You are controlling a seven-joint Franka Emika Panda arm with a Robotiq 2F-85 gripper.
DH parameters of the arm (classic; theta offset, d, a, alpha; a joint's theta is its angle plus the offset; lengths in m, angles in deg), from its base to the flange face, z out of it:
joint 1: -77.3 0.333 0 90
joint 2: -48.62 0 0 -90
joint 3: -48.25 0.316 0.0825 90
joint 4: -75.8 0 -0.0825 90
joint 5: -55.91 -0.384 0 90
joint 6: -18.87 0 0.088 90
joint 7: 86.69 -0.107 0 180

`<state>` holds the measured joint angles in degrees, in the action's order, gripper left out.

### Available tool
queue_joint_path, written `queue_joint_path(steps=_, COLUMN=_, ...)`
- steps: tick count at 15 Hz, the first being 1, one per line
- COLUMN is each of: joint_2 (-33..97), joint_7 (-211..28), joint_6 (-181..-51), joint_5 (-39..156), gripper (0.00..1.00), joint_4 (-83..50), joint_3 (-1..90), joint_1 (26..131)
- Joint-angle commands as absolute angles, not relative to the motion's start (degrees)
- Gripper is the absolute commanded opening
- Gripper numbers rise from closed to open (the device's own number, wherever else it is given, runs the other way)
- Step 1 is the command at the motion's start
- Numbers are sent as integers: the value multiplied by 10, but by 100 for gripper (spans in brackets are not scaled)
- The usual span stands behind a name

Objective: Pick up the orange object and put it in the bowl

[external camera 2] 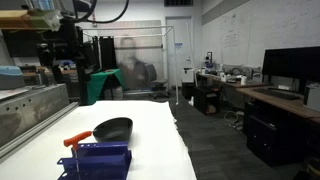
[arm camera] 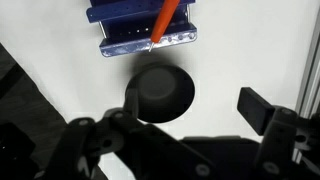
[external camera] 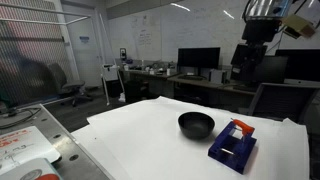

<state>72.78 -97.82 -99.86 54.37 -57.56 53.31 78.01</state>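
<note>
The orange object (external camera: 242, 127) (arm camera: 165, 19) stands upright in the dark blue stand, well below the robot's fingers, so the robot's open gripper should next move down toward the stand and onto the object.
The orange object (external camera: 238, 127) is a small tool with an orange-red handle and a thin metal shaft that stands upright in the dark blue stand (external camera: 232, 146). The black bowl (external camera: 196, 124) sits on the white table just beside the stand. Both exterior views show them; in an exterior view the orange object (external camera 2: 78, 139) sticks out over the stand (external camera 2: 96, 160) in front of the bowl (external camera 2: 113, 128). My gripper (external camera: 258, 48) hangs high above the table, away from them. In the wrist view the gripper (arm camera: 196, 106) is open and empty, with the bowl (arm camera: 160, 90) below and the orange object (arm camera: 165, 20) on the stand (arm camera: 140, 38) beyond it.
The white table (external camera: 140, 135) ends close to the stand on one side. A grey metal bench (external camera 2: 30, 105) runs along the table. Desks with monitors (external camera: 198, 58) and office chairs stand behind. A red and white item (external camera: 20, 150) lies at the near corner.
</note>
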Motion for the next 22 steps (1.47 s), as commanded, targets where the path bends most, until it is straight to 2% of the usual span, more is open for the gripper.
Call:
queue_joint_path(steps=1, joint_2=728, joint_7=-979, joint_6=-998, joint_5=545, gripper=100, joint_4=-571, joint_3=532, joint_1=782)
queue_joint_path(steps=6, joint_2=720, joint_7=-1003, joint_6=-996, joint_5=550, gripper=100, joint_4=-556, joint_3=539, joint_1=776)
queue_joint_path(steps=15, joint_2=564, joint_7=-1039, joint_6=-1006, joint_5=551, gripper=100, joint_4=-541, joint_3=517, joint_1=769)
queue_joint_path(steps=21, joint_2=519, joint_7=-1046, joint_6=-1003, joint_5=546, gripper=100, joint_4=-555, joint_3=507, joint_1=775)
queue_joint_path(steps=22, joint_2=516, joint_7=-1042, joint_6=-994, joint_5=545, gripper=75, joint_4=-556, joint_3=507, joint_1=776)
